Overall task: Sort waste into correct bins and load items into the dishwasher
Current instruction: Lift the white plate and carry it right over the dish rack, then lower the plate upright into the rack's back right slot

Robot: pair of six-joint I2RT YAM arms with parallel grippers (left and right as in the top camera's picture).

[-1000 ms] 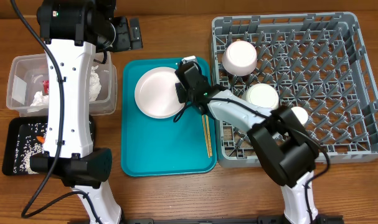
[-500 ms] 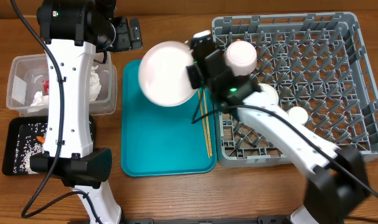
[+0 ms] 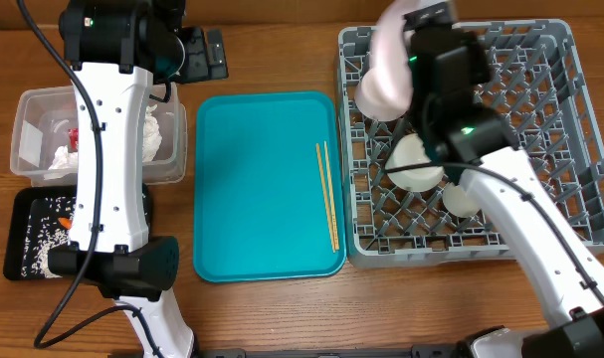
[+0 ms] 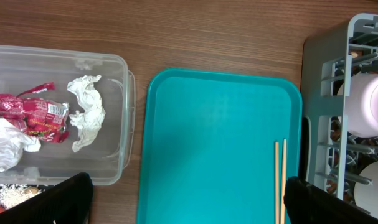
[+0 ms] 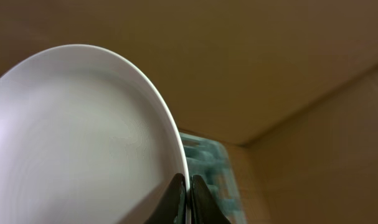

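I will next move the plate [image 3: 384,68] to the right in the overhead view with my right gripper and lower it into the rack's open wires beyond the bowls, because that part of the rack is empty.
My right gripper [image 5: 189,190] is shut on the rim of the round white plate [image 5: 83,143]. In the overhead view it holds the plate [image 3: 384,68] tilted on edge in the air, above the back left corner of the grey dishwasher rack [image 3: 540,119]. A white bowl [image 3: 417,164] and the small cup [image 3: 462,199] sit in the rack, and another bowl [image 4: 370,106] shows in the left wrist view. The chopsticks [image 3: 328,194] lie on the teal tray [image 3: 262,189]. My left gripper [image 4: 189,205] hangs open above the tray's back left corner, holding nothing.
The clear tub [image 3: 33,109] at far left holds the red wrapper [image 4: 27,115] and white tissues [image 4: 86,112]. In front of it, the black tray [image 3: 18,214] holds rice-like scraps [image 3: 38,244] and an orange piece [image 3: 71,223]. The left arm stands beside both.
The right arm lifted the plate off the teal tray, swung it right and up over the rack, and turned it on edge. The left arm has not moved.
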